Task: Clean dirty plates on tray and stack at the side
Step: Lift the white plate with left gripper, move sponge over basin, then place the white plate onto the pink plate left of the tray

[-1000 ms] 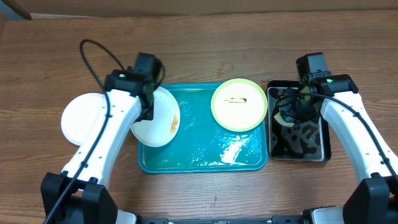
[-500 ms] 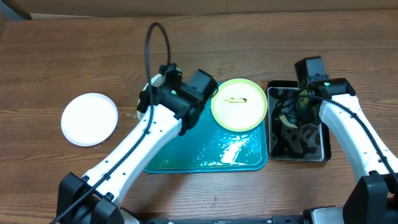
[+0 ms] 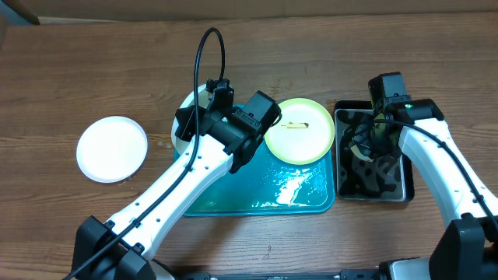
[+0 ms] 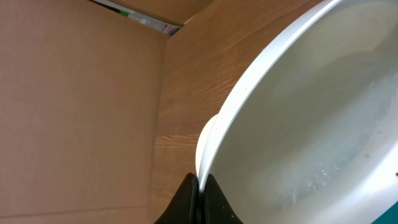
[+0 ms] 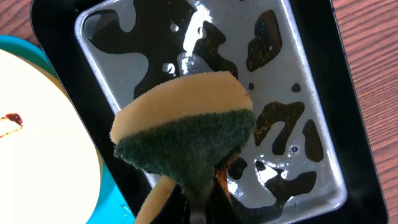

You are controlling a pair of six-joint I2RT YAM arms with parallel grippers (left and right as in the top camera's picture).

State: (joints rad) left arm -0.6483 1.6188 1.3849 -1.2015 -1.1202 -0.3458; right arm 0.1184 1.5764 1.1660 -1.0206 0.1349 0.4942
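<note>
My left gripper holds its plate and will carry it to the left in the overhead view, over the pink plate (image 3: 113,149) below, then lower it on top and let go.
My left gripper (image 3: 208,109) is shut on the rim of a white plate (image 3: 185,115) and holds it tilted above the back left of the teal tray (image 3: 307,198). In the left wrist view the fingers (image 4: 200,186) pinch the plate's edge (image 4: 298,124). A pale yellow-green plate (image 3: 299,131) with a brown smear lies at the tray's back right; it also shows in the right wrist view (image 5: 37,137). A pale pink plate (image 3: 112,148) lies on the table at the left. My right gripper (image 5: 202,186) is shut on a yellow-green sponge (image 5: 186,130).
A black tub (image 3: 405,167) with shallow water stands right of the tray; my right gripper (image 3: 373,134) holds the sponge over it. My left arm (image 3: 179,187) stretches across the tray's left half. A cardboard wall (image 4: 74,106) stands behind the table.
My left arm has swung right and back, lifting the white plate off the tray's left side; the plate is now tilted on edge. The right arm has not moved.
</note>
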